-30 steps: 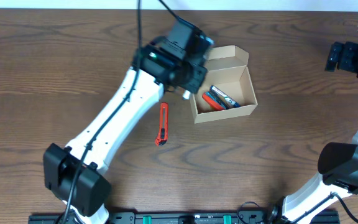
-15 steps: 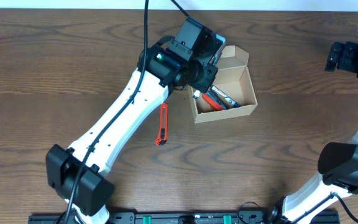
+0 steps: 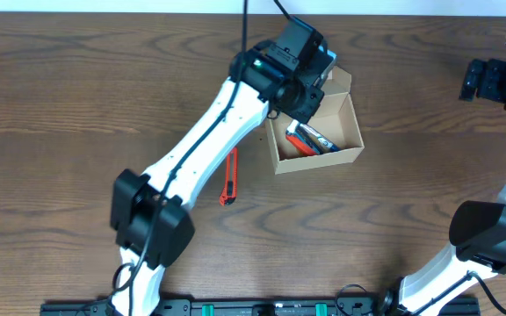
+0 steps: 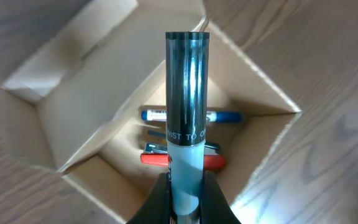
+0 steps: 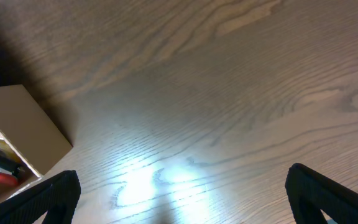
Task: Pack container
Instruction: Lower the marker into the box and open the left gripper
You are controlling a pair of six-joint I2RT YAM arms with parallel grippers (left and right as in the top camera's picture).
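Note:
My left gripper moves down between the open box's sides next, over the red item (image 3: 300, 146) (image 4: 155, 159), and releases the black-capped marker, which still hangs above the box.
The container (image 3: 348, 154) is a tan cardboard box, open, its flap lid (image 3: 339, 79) standing behind it. In the left wrist view its walls (image 4: 73, 106) frame a blue marker (image 4: 224, 116) and a red item (image 4: 213, 162) on the floor. These contents also show in the overhead view (image 3: 310, 140). My left gripper (image 4: 186, 186) is shut on a marker (image 4: 188, 93) with a dark cap and a light blue body, held above the open box. From overhead the left gripper (image 3: 299, 75) is over the box's back left part. My right gripper (image 5: 185, 199) is open and empty, far right (image 3: 497, 83).
A red box cutter (image 3: 229, 175) lies on the wooden table (image 3: 393, 219) left of the box, beside the left arm (image 3: 209, 140). A corner of the box (image 5: 17, 124) shows at the left of the right wrist view.
My left arm has swung right and toward the back, carrying the marker from the box's left side to above its opening. The right arm has not moved.

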